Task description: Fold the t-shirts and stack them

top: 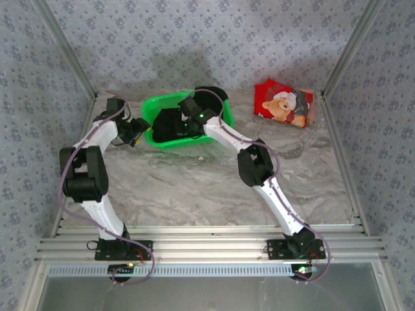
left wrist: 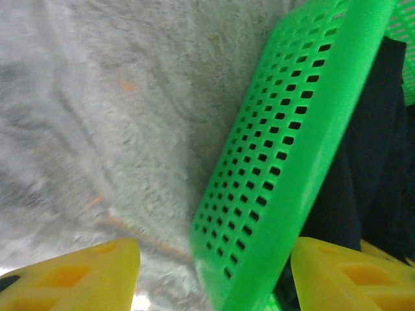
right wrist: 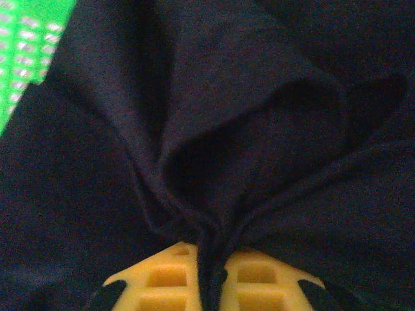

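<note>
The basket's green rim is between the open fingers of my left gripper, so next the gripper needs to stay at the side of the basket and close its yellow fingers on that rim.
The black t-shirt (top: pixel 170 123) lies bunched inside the green mesh basket (top: pixel 224 120). My right gripper (top: pixel 189 120) reaches down into the basket; in the right wrist view it (right wrist: pixel 211 275) is shut on a pinched fold of the black t-shirt (right wrist: pixel 194 97), with cloth gathered between the yellow fingers (right wrist: pixel 159 282). The red t-shirt (top: pixel 283 103) with the teddy bear print lies folded at the back right of the table. My left gripper (top: pixel 137 133) is at the basket's left side. It (left wrist: pixel 214 278) stands open, and the basket's wall (left wrist: pixel 292 149) runs between the fingertips (left wrist: pixel 78 275) without touching them.
The marble table (top: pixel 194 188) spreads out in front of the basket. Patterned walls and metal frame posts (top: pixel 340 58) close in the back and sides. A slatted metal rail (top: pixel 207 246) runs along the near edge by the arm bases.
</note>
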Robot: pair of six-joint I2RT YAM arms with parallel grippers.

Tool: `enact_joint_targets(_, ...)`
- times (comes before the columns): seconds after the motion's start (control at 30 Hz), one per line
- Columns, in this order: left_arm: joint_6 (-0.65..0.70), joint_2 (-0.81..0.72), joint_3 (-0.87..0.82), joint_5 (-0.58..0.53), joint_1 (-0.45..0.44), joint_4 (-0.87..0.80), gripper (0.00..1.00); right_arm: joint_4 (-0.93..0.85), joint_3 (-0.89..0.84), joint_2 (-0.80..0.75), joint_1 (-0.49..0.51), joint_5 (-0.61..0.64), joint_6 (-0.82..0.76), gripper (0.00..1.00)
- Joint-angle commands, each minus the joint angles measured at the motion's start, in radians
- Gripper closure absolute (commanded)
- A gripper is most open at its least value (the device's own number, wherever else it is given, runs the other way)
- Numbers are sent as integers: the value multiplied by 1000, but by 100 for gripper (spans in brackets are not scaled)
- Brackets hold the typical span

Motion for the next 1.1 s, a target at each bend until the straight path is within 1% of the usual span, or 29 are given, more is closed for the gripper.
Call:
enact_joint_targets(0.0,-22,66,89,0,4,5,38,75,-6,-175,-17,-52,-8,100)
enact_joint_targets(0.1,-9,115,139,5,3,-19,39,71,-54,-332,-44,-81,-16,100)
enact_joint_targets(0.17,-9,130,151,14,5,-15,43,81,-110,-463,-68,-83,1,100)
enact_joint_targets(0.2,-10,136,157,16,5,-19,47,80,-131,-529,-85,-84,13,100)
enact_joint_targets(0.23,-13,141,161,16,9,-26,53,58,-142,-600,-103,-65,20,100)
enact_joint_targets(0.27,-16,142,161,22,15,-28,59,50,-156,-667,-113,-19,18,100)
enact_joint_targets(0.33,-29,133,151,28,36,-23,76,39,-214,-811,-140,31,-2,100)
enact_joint_targets(0.37,-38,127,146,29,50,-23,84,22,-222,-854,-164,34,8,100)
enact_joint_targets(0.43,-56,110,134,34,88,-33,100,-51,-226,-930,-243,-25,60,100)
enact_joint_targets(0.53,-124,45,70,22,163,-6,100,-116,-260,-1029,-295,-44,75,100)
enact_joint_targets(0.6,-190,-20,1,7,210,36,100,-98,-309,-1092,-299,-35,67,100)
enact_joint_targets(0.7,-247,-95,-55,-62,256,49,100,-69,-371,-1152,-304,-35,70,100)
enact_joint_targets(0.83,-302,-180,-125,-116,287,56,100,-115,-390,-1159,-318,-43,85,100)
enact_joint_targets(0.93,-299,-262,-175,-158,298,19,100,-127,-417,-1166,-325,-48,85,100)
enact_joint_targets(1.07,-306,-374,-274,-229,335,1,100,-86,-520,-1173,-329,-62,134,100)
